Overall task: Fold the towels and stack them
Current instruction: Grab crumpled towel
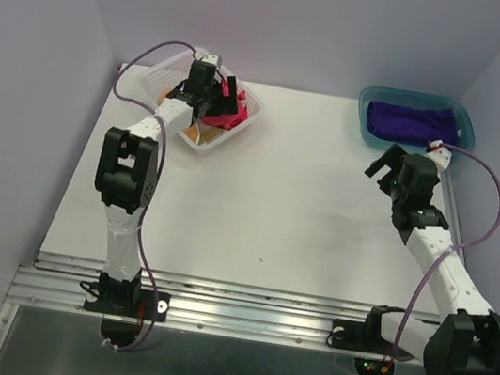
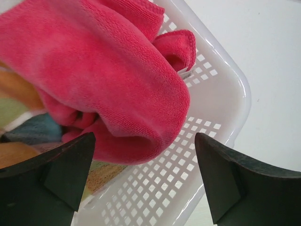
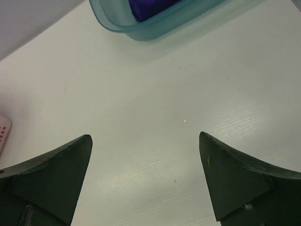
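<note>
My left gripper lowers into the basket (image 2: 211, 108) onto the near fold of the hot pink towel next, because that towel lies on top of the pale orange one.
The hot pink towel (image 2: 99, 70) lies bunched in the white mesh basket (image 2: 211, 108), on top of the pale orange towel with coloured patches (image 2: 28, 136). My left gripper (image 2: 143, 155) hangs open just above the basket, its jaws wide apart and holding nothing; it also shows in the top view (image 1: 220, 90). The deep purple towel (image 1: 411, 120) lies folded in the teal tray (image 1: 373, 131) at the back right; a corner of it shows in the right wrist view (image 3: 146, 8). My right gripper (image 3: 145, 160) is open and empty above bare table, in front of the tray.
The basket (image 1: 240, 129) stands at the back left near the wall. The teal tray (image 3: 141, 28) is in the back right corner. Purple walls close in the table on three sides. A metal rail (image 1: 250, 307) runs along the near edge.
</note>
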You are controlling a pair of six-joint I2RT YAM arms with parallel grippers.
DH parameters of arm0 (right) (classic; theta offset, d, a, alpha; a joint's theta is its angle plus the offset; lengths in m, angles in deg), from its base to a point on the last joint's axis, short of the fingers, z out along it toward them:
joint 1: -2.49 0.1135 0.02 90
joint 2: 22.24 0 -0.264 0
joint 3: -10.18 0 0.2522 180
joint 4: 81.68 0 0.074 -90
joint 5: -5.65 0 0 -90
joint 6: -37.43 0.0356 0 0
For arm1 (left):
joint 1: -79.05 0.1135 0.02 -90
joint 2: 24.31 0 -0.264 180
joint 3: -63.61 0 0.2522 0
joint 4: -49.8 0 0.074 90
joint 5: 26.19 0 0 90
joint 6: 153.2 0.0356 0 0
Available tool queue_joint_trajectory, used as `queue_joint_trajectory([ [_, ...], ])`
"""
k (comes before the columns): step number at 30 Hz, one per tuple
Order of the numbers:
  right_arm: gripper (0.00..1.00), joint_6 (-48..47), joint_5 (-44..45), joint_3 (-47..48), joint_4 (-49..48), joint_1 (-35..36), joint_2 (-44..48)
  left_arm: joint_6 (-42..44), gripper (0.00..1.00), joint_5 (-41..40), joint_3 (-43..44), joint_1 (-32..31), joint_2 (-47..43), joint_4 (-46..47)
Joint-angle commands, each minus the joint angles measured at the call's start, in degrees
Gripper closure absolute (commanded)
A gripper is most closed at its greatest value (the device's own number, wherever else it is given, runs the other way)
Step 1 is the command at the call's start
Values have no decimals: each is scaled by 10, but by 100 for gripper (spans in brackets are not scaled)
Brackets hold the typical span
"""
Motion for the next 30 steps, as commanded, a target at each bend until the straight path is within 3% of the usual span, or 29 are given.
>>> queue_joint_trajectory([
  [1,0,10,26,-13,6,2,13,-1,1,58,62,-4,33,8],
  [4,0,8,22,1,16,2,1,-3,2,52,85,-4,60,-10],
  [5,0,9,20,2,17,2,-1,-3,8,49,87,-4,61,-10],
  [6,0,9,18,0,15,2,-4,-5,29,44,87,-4,62,-11],
  [8,0,9,19,-3,10,2,-6,-7,57,43,86,-4,60,-11],
  [9,0,9,20,-5,10,1,-7,-9,80,56,86,-4,54,-11],
  [12,0,8,15,-5,8,2,-10,-13,100,62,86,-5,33,-11],
  [18,0,0,10,-5,4,2,-3,-7,100,46,109,-5,-23,-21],
  [22,0,0,-14,-15,-2,2,28,0,100,50,114,-6,-106,-14],
  [30,0,1,-18,-47,16,1,111,14,100,117,100,-29,-243,14],
])
